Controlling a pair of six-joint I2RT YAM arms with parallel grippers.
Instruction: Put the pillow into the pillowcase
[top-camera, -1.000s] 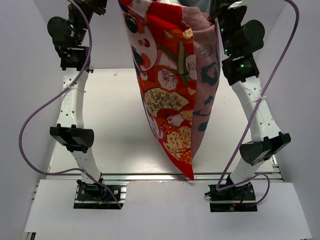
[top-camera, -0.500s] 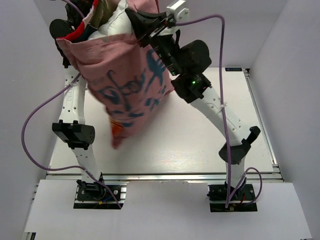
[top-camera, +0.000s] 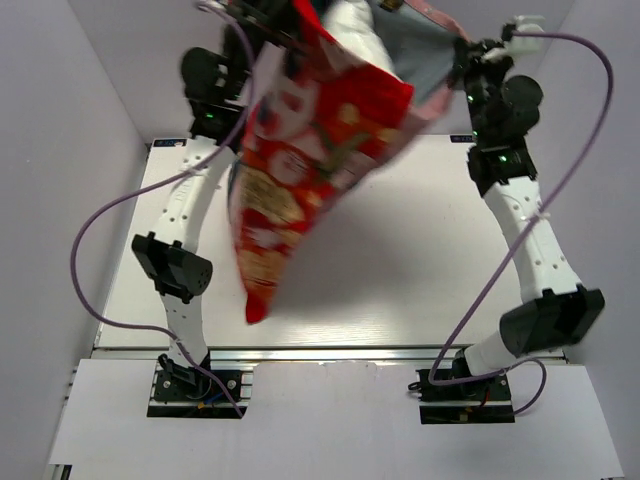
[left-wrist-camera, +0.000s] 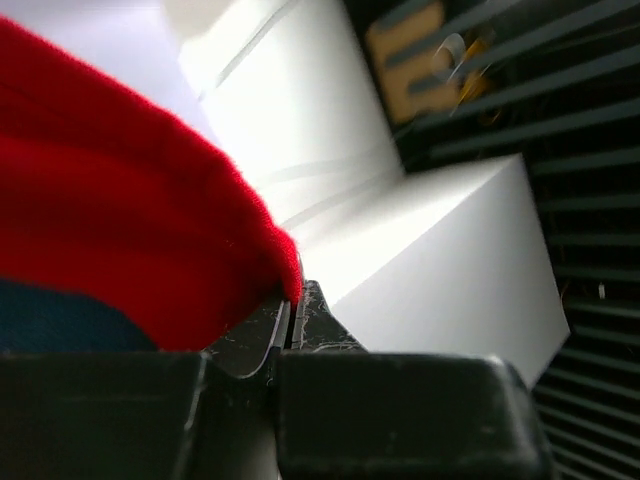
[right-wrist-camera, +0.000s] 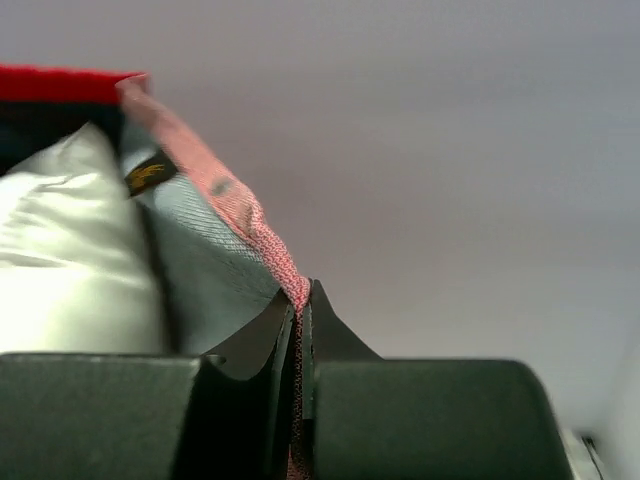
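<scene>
I should let go of the pillowcase's pink hem (right-wrist-camera: 255, 225) with my right gripper and pull that gripper back to the right in the top view. The white pillow (top-camera: 358, 28) is already in the pillowcase's opening.
The red printed pillowcase (top-camera: 300, 170) hangs in the air between both arms, its mouth held up and its closed end dangling toward the table's front left. The white pillow (top-camera: 358, 28) sticks out of the mouth at the top and also shows in the right wrist view (right-wrist-camera: 70, 260). My left gripper (top-camera: 262, 12) is shut on the red hem (left-wrist-camera: 150, 230), its tips together at the cloth's edge (left-wrist-camera: 292, 300). My right gripper (top-camera: 470, 52) is shut on the pink hem (right-wrist-camera: 255, 225), pinched between its tips (right-wrist-camera: 302, 300).
The white table (top-camera: 400, 270) lies below, with a metal rail (top-camera: 330, 352) at its near edge. Grey walls (top-camera: 70, 150) close in on both sides and the back. Purple cables (top-camera: 100, 215) loop off both arms.
The pillowcase has swung from the left to the middle and turned, so its red printed side faces the camera instead of the pink side. The right arm has moved right, the left arm inward.
</scene>
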